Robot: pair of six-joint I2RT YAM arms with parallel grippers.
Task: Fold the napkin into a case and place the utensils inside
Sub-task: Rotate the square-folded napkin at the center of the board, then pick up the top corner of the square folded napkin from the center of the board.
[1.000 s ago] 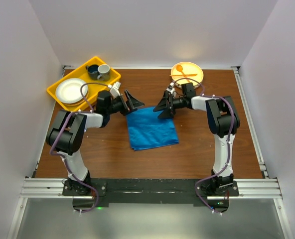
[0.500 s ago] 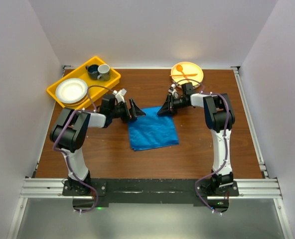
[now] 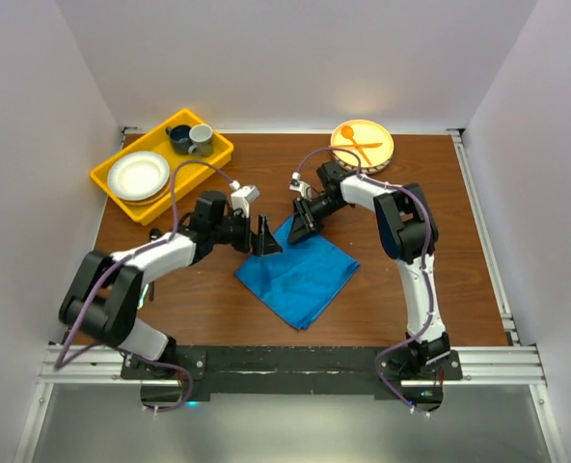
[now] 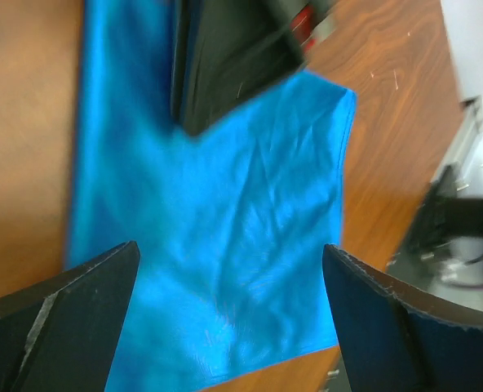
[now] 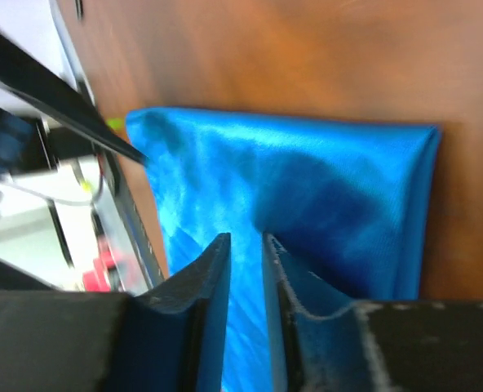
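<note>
I will move my left gripper back toward the arm bases and down onto the napkin's near corner [image 3: 304, 323] next, because that corner is free while my right gripper is at the far one.
The bright blue napkin [image 3: 300, 280] lies on the wooden table, turned like a diamond with one corner pointing away from the arm bases. My right gripper [image 3: 298, 220] sits on that far corner. In the right wrist view its jaws [image 5: 246, 238] are drawn almost together over the napkin [image 5: 307, 171], with blue cloth in the narrow slit. My left gripper [image 3: 266, 236] hovers at the cloth's left edge. It is wide open [image 4: 229, 249] with only the napkin [image 4: 225, 188] beneath. Some utensils are on the yellow plate, and others lie on the table at the left, partly hidden by the left arm.
A yellow tray [image 3: 122, 156] at the back left holds a white plate [image 3: 138, 176] and two cups [image 3: 191, 138]. A yellow plate [image 3: 387, 145] at the back right carries an orange plastic spoon and fork [image 3: 356, 143].
The right gripper narrowed onto the napkin's far corner and pulled it left, turning the cloth from square-on to diamond-wise. The left arm stretched lower toward the cloth, still open.
</note>
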